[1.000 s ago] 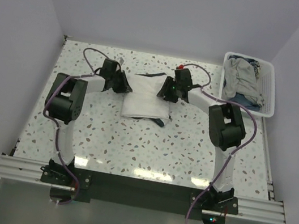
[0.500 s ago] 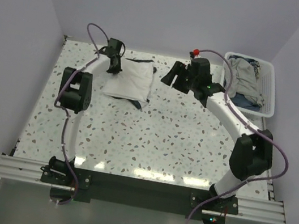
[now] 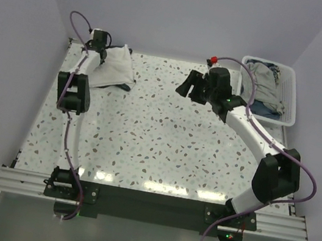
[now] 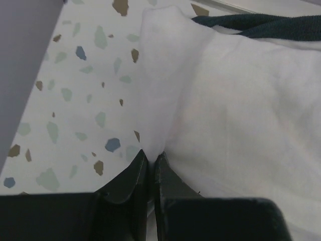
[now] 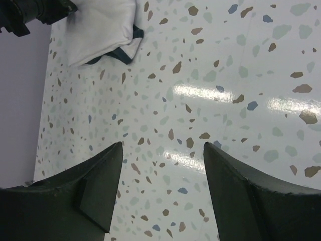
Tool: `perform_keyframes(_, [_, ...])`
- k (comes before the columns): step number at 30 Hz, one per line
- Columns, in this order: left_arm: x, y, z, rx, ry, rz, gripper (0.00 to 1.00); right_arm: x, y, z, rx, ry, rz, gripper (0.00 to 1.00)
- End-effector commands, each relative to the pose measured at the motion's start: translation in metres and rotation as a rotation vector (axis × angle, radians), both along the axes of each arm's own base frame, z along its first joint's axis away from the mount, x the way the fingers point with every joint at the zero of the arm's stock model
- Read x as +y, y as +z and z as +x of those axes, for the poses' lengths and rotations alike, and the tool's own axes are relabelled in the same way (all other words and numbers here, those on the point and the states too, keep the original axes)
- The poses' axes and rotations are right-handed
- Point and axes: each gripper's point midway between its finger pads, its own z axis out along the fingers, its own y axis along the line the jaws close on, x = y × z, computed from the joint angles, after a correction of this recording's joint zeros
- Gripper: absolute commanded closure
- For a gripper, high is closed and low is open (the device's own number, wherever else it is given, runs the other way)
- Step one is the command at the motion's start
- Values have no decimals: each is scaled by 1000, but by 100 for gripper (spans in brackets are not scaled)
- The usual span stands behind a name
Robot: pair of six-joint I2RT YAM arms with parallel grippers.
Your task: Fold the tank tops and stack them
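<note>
My left gripper has the bare part of the table beside the wall [image 3: 72, 58] [image 4: 83, 113] to its left in the top view, so I will drag the white tank top there and let it go.
The folded white tank top [image 3: 114, 68] with navy trim lies at the far left corner of the table. My left gripper [image 3: 102, 55] is shut on its edge; in the left wrist view the jaws [image 4: 150, 156] pinch a ridge of white cloth [image 4: 230, 105], navy trim [image 4: 261, 25] showing at the top. A grey tank top [image 3: 261, 83] lies crumpled in the basket at the far right. My right gripper [image 3: 186, 85] hangs open above the table's far middle with nothing between its fingers [image 5: 163, 148]; the white tank top [image 5: 103, 30] shows in its view's upper left.
A white slatted basket [image 3: 291, 105] stands at the far right corner, holding the grey cloth and some dark blue cloth. Walls close in the table on the left, back and right. The speckled tabletop [image 3: 164, 139] stretches between the arms.
My left gripper has dragged the folded white tank top from the table's far middle to the far left corner. My right gripper let go, opened and drew back to the right.
</note>
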Motion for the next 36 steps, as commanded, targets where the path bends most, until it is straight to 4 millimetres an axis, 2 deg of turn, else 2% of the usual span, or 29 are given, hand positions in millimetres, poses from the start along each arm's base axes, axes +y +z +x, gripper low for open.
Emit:
perform_keyframes(1, [25, 32, 23, -105, 18, 140, 100, 5, 12, 2, -64, 20, 11, 31])
perform_keyframes(5, [46, 38, 23, -119, 49, 228, 100, 4, 5, 2, -63, 18, 4, 31])
perform_keyframes(7, [52, 39, 27, -120, 12, 268, 100, 5, 3, 3, -60, 24, 1, 32])
perform_keyframes(12, [67, 54, 32, -166, -2, 366, 100, 7, 0, 8, -63, 30, -6, 32])
perform_keyframes(13, [70, 62, 37, -198, -6, 392, 100, 7, 0, 8, -63, 29, -8, 32])
perform_keyframes(22, [77, 68, 54, -245, -55, 492, 100, 9, -6, 13, -53, 30, -13, 32])
perform_keyframes(30, [102, 62, 47, -233, -27, 554, 100, 12, -12, 16, -41, 34, -16, 32])
perform_keyframes(32, [113, 65, 44, -241, -6, 549, 100, 12, -14, 17, -37, 33, -18, 32])
perform_keyframes(36, [120, 63, 43, -257, 7, 524, 100, 13, -17, 17, -31, 36, -17, 33])
